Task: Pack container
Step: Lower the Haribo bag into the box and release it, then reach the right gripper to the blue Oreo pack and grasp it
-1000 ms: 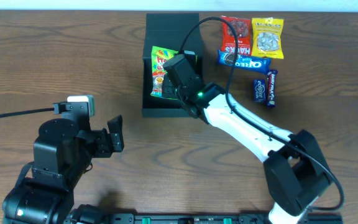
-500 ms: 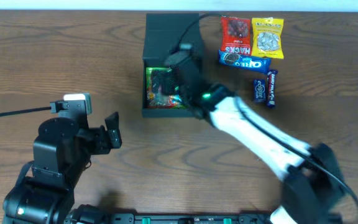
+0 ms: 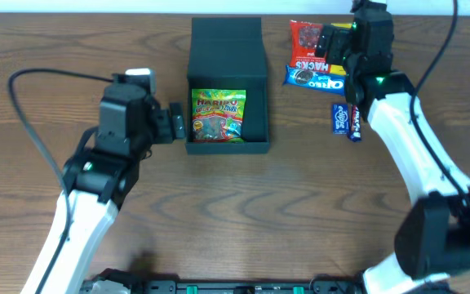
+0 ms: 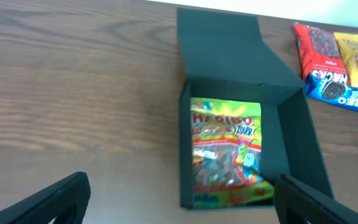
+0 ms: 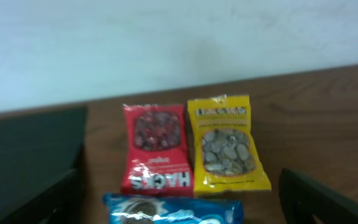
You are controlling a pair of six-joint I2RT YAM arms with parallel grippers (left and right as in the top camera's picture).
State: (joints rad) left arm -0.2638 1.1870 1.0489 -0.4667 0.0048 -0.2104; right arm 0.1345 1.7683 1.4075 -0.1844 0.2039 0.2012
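I should turn my right gripper and bring it down toward the container (image 3: pixel 256 98), onto the Oreo packet's box-side end (image 3: pixel 298 76), because that end is below it and closer to the box.
The dark teal container (image 3: pixel 256 98) stands at the far middle of the table, its flap lid (image 3: pixel 227 45) laid open behind it. A green Haribo packet (image 3: pixel 217 114) lies flat inside. My left gripper (image 3: pixel 174 124) is open just off the box's left wall; the left wrist view shows the container (image 4: pixel 297 137) and the Haribo packet (image 4: pixel 225 149) ahead of its spread fingers (image 4: pixel 61 199). My right gripper (image 3: pixel 337 41) hovers open and empty over the snack pile at the far right, above the blue Oreo packet (image 5: pixel 173 211).
To the right of the box lie a red Hacks packet (image 5: pixel 157 146), a yellow nut packet (image 5: pixel 225 143), the Oreo packet (image 3: pixel 312 79) and two dark blue bars (image 3: pixel 345 118). A pale wall rises behind the table's far edge.
My right gripper opened, left the Haribo packet lying in the box and swung right to the snack pile. The left arm moved up to the box's left side.
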